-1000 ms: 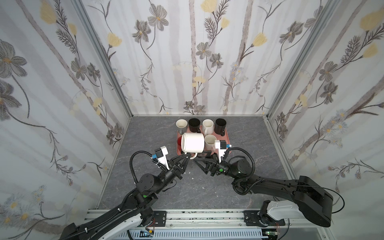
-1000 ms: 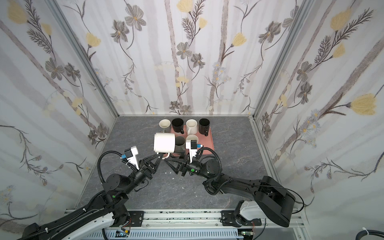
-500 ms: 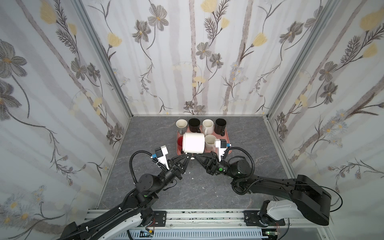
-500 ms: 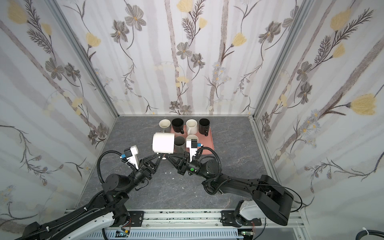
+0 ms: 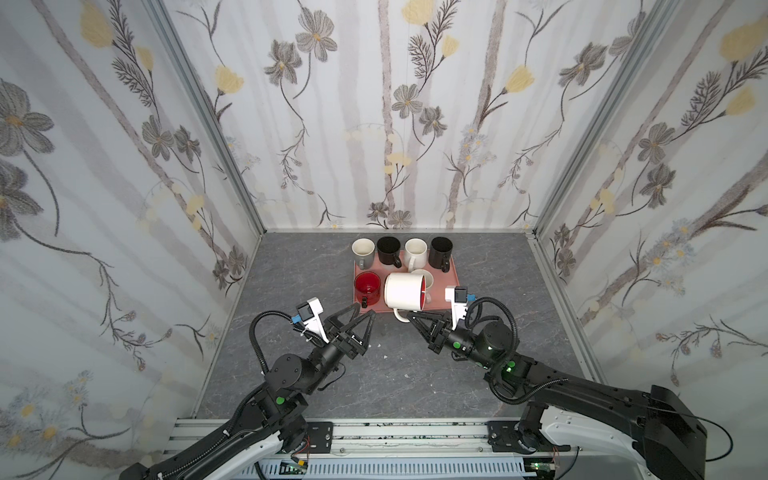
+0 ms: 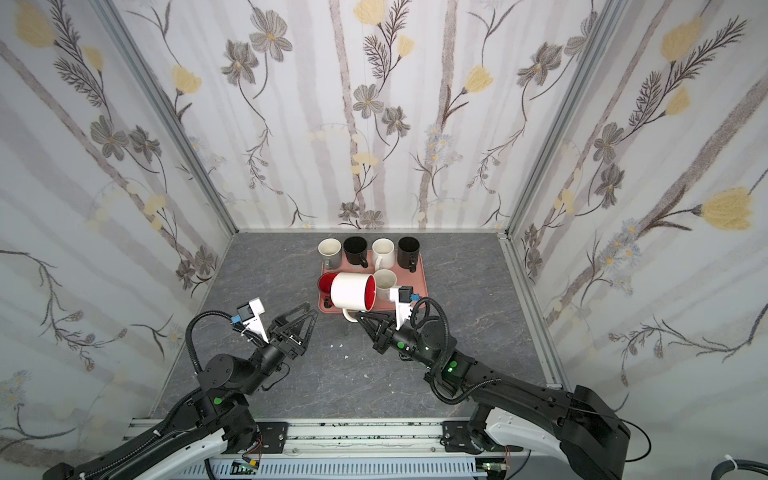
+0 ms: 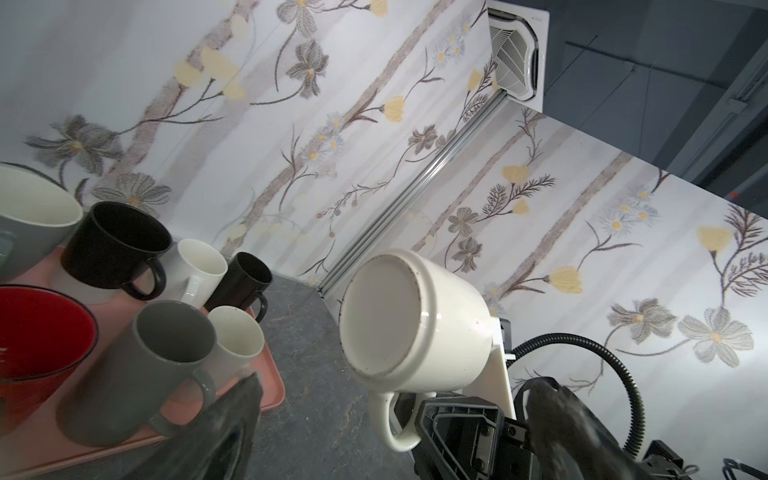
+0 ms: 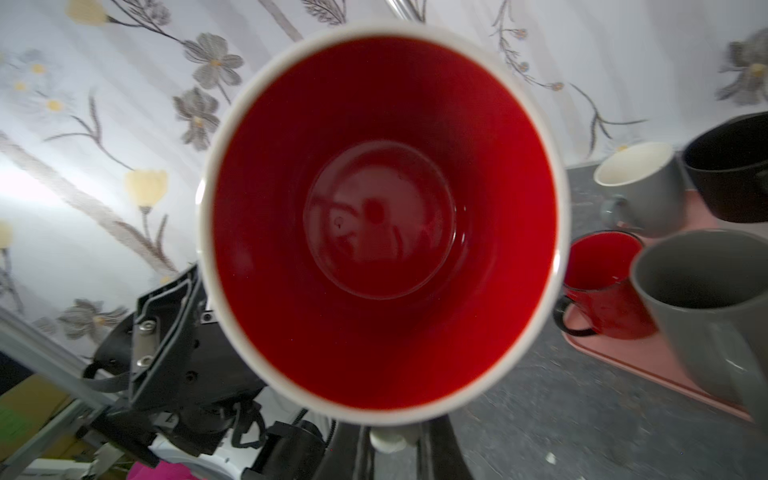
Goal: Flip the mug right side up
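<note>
The robot's right gripper will turn the mug with its opening up and move down and outward to release the mug's handle at the tray's bare corner [image 5: 444, 281], since that corner is below the gripper and outward.
The mug [image 5: 402, 291] [image 6: 352, 291] is white outside and red inside. It hangs on its side above the front edge of the pink tray [image 5: 448, 272], mouth to the right, handle down. My right gripper [image 5: 409, 318] [image 6: 360, 318] is shut on the handle from below. In the right wrist view the red inside of the mug [image 8: 382, 216] fills the frame, and the handle sits between the right gripper's [image 8: 395, 446] fingers. My left gripper [image 5: 365, 311] [image 6: 312, 309] stands open, left of the mug and apart from it. The left wrist view shows the mug's base [image 7: 380, 316].
Several upright mugs stand on the tray: a red one [image 5: 367, 286], two black [image 5: 388, 250] [image 5: 440, 251], two white [image 5: 415, 252] [image 5: 424, 277] and a grey one [image 5: 363, 251] at the back left edge. Grey floor [image 5: 374, 374] lies in front, and flowered walls enclose three sides.
My right gripper has shut on the mug's handle. My left gripper has opened, let go of the mug and drawn back a little to the left.
</note>
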{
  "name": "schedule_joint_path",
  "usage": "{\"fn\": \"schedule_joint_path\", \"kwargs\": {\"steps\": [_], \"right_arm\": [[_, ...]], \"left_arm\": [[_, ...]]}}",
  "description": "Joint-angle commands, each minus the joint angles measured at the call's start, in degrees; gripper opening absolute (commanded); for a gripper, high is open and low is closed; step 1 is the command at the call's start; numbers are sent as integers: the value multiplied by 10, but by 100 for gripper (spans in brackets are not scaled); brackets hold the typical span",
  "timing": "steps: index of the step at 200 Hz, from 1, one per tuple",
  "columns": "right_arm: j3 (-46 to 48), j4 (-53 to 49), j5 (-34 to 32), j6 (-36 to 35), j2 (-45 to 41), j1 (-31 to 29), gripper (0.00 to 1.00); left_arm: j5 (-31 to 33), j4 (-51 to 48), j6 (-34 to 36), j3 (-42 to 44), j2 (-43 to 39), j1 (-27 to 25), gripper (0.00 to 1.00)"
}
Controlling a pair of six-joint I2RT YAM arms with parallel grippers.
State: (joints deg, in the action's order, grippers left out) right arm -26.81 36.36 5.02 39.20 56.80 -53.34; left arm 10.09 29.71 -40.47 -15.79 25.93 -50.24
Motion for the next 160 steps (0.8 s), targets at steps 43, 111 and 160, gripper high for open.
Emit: {"fn": "schedule_joint_path", "kwargs": {"steps": [43, 111, 160], "right_arm": [[-46, -353, -103, -63, -52, 135, 0], [-153, -453, -151, -182, 105, 236, 0], [-272, -494, -163, -232, 261, 262, 0]], "left_arm": [[118, -187, -5, 19, -36, 0, 100], [132, -227, -23, 39, -87, 1, 100], [132, -238, -25, 36, -95, 1, 100]]}}
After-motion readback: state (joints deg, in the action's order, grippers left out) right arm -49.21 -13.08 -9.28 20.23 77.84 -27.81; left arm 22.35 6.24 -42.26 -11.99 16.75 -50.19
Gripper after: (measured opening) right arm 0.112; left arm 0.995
